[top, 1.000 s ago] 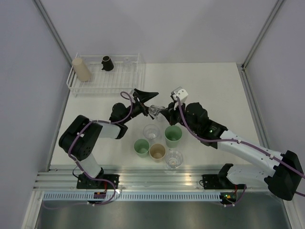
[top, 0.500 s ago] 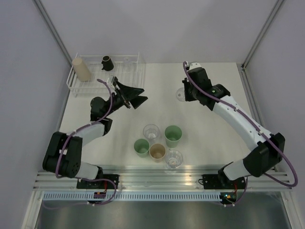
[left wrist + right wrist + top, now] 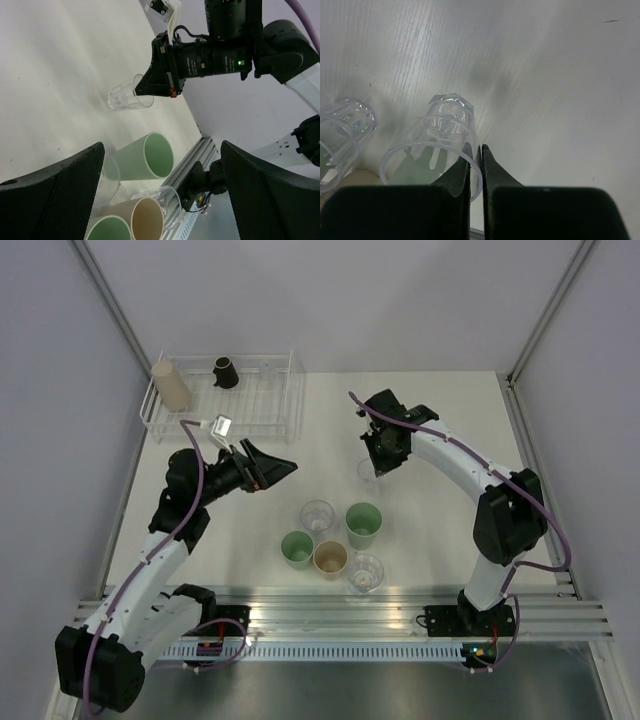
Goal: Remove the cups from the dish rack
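Observation:
My right gripper moves back and left in the top view to bare tabletop beyond the green cup (image 3: pixel 346 499) next and releases the clear cup's rim.
The white wire dish rack (image 3: pixel 250 415) stands at the far left with a tan cup (image 3: pixel 172 385), a small black cup (image 3: pixel 226 372) and a clear cup (image 3: pixel 268 373) in it. My right gripper (image 3: pixel 376 462) is shut on the rim of a clear cup (image 3: pixel 368 473), one finger inside and one outside, as the right wrist view (image 3: pixel 475 155) shows on the cup (image 3: pixel 440 135). The cup is upright and low at the table. My left gripper (image 3: pixel 275 470) is open and empty, left of centre; its wrist view shows the held cup (image 3: pixel 125 96).
Several cups stand grouped near the front: clear (image 3: pixel 317 515), mint green (image 3: pixel 363 524), mint green (image 3: pixel 297 549), tan (image 3: pixel 330 559), clear (image 3: pixel 365 573). The held cup is just beyond the green one. Grey walls enclose the table; a metal rail runs along the near edge.
The clear cup passed from between both grippers into the right one, which swung it right and then down toward the cup group. My left arm drew back to the left, open.

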